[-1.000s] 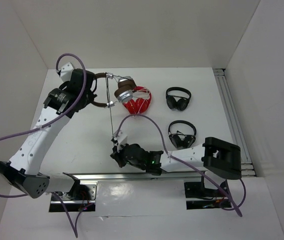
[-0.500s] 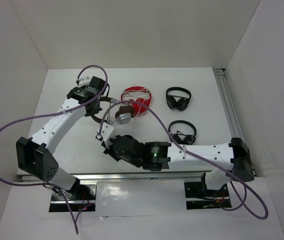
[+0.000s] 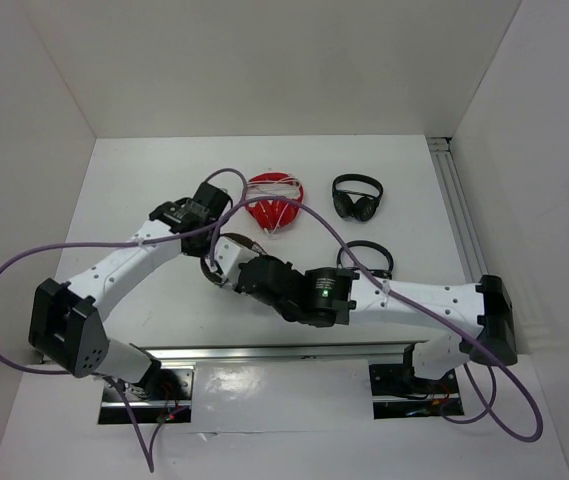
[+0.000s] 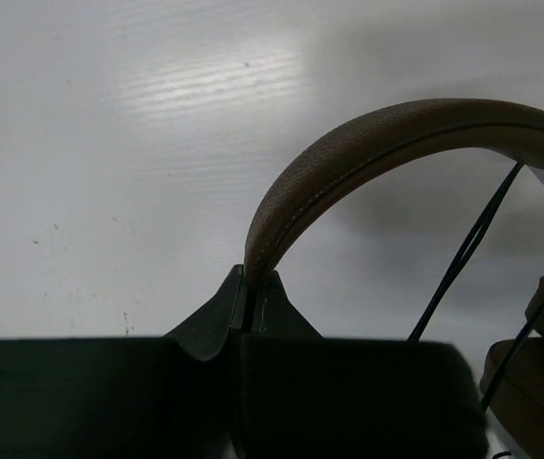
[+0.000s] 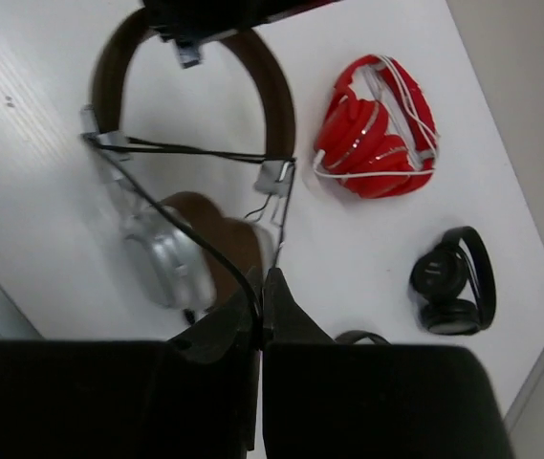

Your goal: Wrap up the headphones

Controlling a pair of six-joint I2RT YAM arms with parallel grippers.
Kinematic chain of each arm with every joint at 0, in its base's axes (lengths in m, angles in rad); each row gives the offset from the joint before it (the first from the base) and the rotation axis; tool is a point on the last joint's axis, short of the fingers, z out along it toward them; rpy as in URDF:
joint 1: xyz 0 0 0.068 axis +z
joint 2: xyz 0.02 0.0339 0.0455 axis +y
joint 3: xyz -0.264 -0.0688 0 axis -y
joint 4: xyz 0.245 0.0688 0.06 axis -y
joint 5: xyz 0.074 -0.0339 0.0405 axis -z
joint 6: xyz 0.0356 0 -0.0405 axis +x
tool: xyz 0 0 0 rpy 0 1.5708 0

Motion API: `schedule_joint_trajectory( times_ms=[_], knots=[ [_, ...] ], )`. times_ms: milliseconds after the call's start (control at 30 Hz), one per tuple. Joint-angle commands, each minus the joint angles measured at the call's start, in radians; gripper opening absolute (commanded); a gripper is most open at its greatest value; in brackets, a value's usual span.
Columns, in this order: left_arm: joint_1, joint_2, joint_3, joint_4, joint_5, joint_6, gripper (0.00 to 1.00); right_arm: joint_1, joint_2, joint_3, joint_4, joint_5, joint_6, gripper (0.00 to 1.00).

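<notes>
The headband will go to the right in the top view and down with my left gripper, which will release it on the tabletop (image 3: 281,247) beside the red pair, since that spot is clear.
The headphones have a brown headband (image 5: 276,91), a silver cup (image 5: 162,263) and brown ear pads (image 5: 228,229), and they are held above the white table. My left gripper (image 4: 249,279) is shut on the headband (image 4: 396,134); it shows at the top of the right wrist view (image 5: 205,24). My right gripper (image 5: 262,292) is shut on the thin dark cable (image 5: 205,239), which runs across the headband arms and past the cup. In the top view the left gripper (image 3: 204,215) and the right gripper (image 3: 222,265) are close together, and the headphones are mostly hidden under them.
A red pair with a white cord (image 3: 272,198) lies just behind the grippers. One small black pair (image 3: 356,196) is to its right, and another (image 3: 366,255) is half hidden by the right arm. A rail (image 3: 469,240) runs along the right wall.
The left gripper has carried the headphones from beside the red pair toward the table's middle. The right gripper, still holding the cable, has moved up close to it.
</notes>
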Motion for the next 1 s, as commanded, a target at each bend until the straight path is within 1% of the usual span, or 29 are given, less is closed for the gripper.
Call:
schedule_joint_trajectory(
  times_ms=[0,33,67,167,200,300,367,400,433,533,600,700,733,800,833,900,933,967],
  knots=[
    [-0.028,-0.107,-0.031,0.064,0.110,0.077,0.00,-0.019,-0.089,-0.028,0.047,0.118,-0.059,0.00],
    [-0.028,-0.121,-0.061,0.064,0.121,0.077,0.00,-0.039,-0.089,-0.028,0.047,0.128,-0.059,0.00],
    [-0.057,-0.144,-0.073,0.064,0.121,0.077,0.00,-0.048,-0.104,-0.057,0.073,0.128,-0.074,0.00],
    [-0.089,-0.184,-0.119,0.076,0.156,0.087,0.00,-0.094,-0.125,-0.094,0.134,0.148,-0.101,0.00],
    [-0.113,-0.225,-0.133,0.076,0.185,0.087,0.00,-0.108,-0.135,-0.118,0.145,0.131,-0.101,0.00],
    [-0.156,-0.287,-0.169,0.095,0.204,0.096,0.00,-0.160,-0.144,-0.175,0.197,0.074,-0.101,0.00],
    [-0.176,-0.339,-0.169,0.104,0.213,0.105,0.00,-0.195,-0.153,-0.196,0.228,0.008,-0.110,0.00],
    [-0.192,-0.339,-0.169,0.093,0.213,0.105,0.00,-0.209,-0.153,-0.209,0.228,0.008,-0.110,0.00],
    [-0.192,-0.348,-0.158,0.084,0.213,0.105,0.00,-0.222,-0.153,-0.209,0.240,-0.027,-0.101,0.00],
    [-0.215,-0.393,-0.138,0.075,0.202,0.105,0.00,-0.272,-0.144,-0.197,0.221,-0.114,-0.081,0.00],
    [-0.215,-0.428,-0.115,0.064,0.193,0.105,0.00,-0.297,-0.135,-0.187,0.220,-0.154,-0.069,0.03],
    [-0.215,-0.471,-0.094,0.053,0.167,0.114,0.00,-0.318,-0.123,-0.187,0.220,-0.185,-0.058,0.05],
    [-0.215,-0.471,-0.094,0.053,0.146,0.114,0.00,-0.318,-0.123,-0.187,0.220,-0.222,-0.058,0.07],
    [-0.215,-0.482,-0.071,0.053,0.134,0.126,0.00,-0.364,-0.123,-0.187,0.239,-0.280,-0.047,0.12],
    [-0.215,-0.482,-0.071,0.053,0.120,0.126,0.00,-0.383,-0.135,-0.196,0.249,-0.347,-0.036,0.19],
    [-0.215,-0.491,-0.045,0.053,0.109,0.126,0.00,-0.428,-0.135,-0.207,0.289,-0.407,-0.024,0.31],
    [-0.215,-0.482,-0.044,0.053,0.100,0.126,0.00,-0.438,-0.144,-0.222,0.305,-0.433,-0.024,0.34],
    [-0.215,-0.482,-0.029,0.053,0.100,0.126,0.00,-0.438,-0.144,-0.235,0.315,-0.434,-0.013,0.34]
  ],
)
